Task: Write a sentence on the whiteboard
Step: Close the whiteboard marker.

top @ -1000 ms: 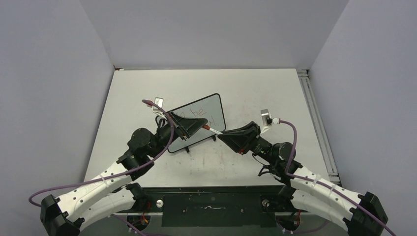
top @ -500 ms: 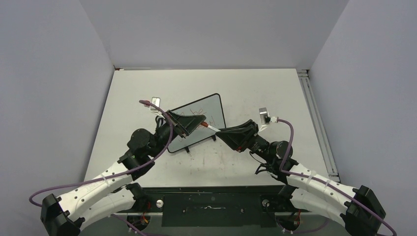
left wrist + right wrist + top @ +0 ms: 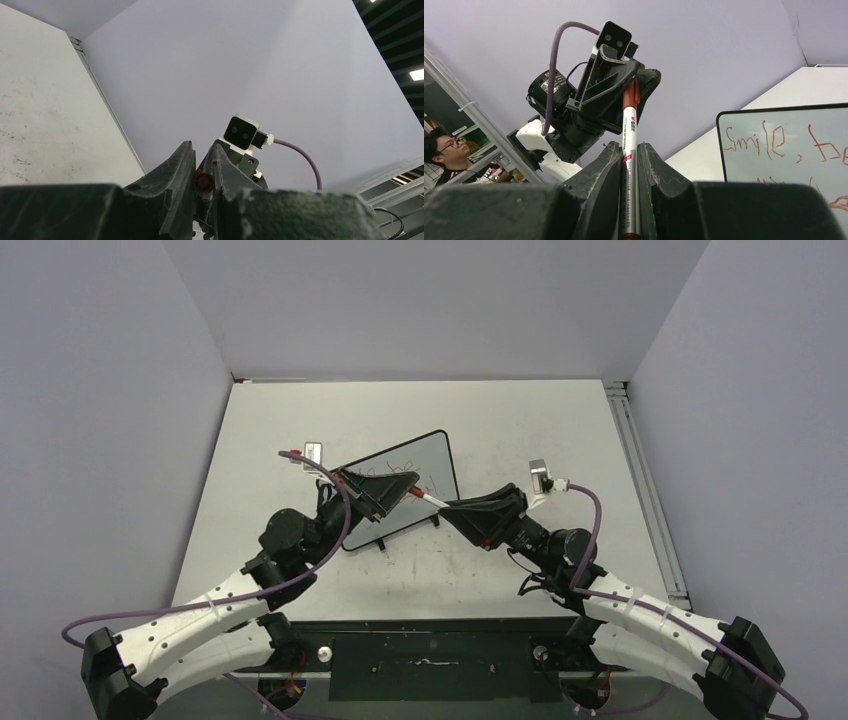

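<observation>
My right gripper moves down and toward the right in the top view next, onto the bare tabletop below it, and releases the marker [image 3: 432,501], as the cap is on.
The whiteboard [image 3: 428,452] stands tilted at mid-table, its black frame showing at the right of the right wrist view [image 3: 744,167]. The sentence [image 3: 774,140] is red handwriting, "Smile, be" on top, and the second line is cut off by my gripper. A slim white marker [image 3: 432,501] bridges my two grippers in front of the board. My right gripper [image 3: 629,147] is shut on the marker's barrel [image 3: 629,135]. My left gripper [image 3: 202,150] is shut on its red cap [image 3: 203,181]. From above, the left gripper [image 3: 412,490] and right gripper [image 3: 447,510] point tip to tip.
Grey walls enclose the table on three sides. A metal rail [image 3: 640,470] runs along the right edge. A person's face [image 3: 444,145] shows outside the cell in the right wrist view. Purple cables [image 3: 590,510] loop off both wrists.
The left wrist has rolled slightly, its camera swinging a little to the left. Both grippers keep their hold on the marker.
</observation>
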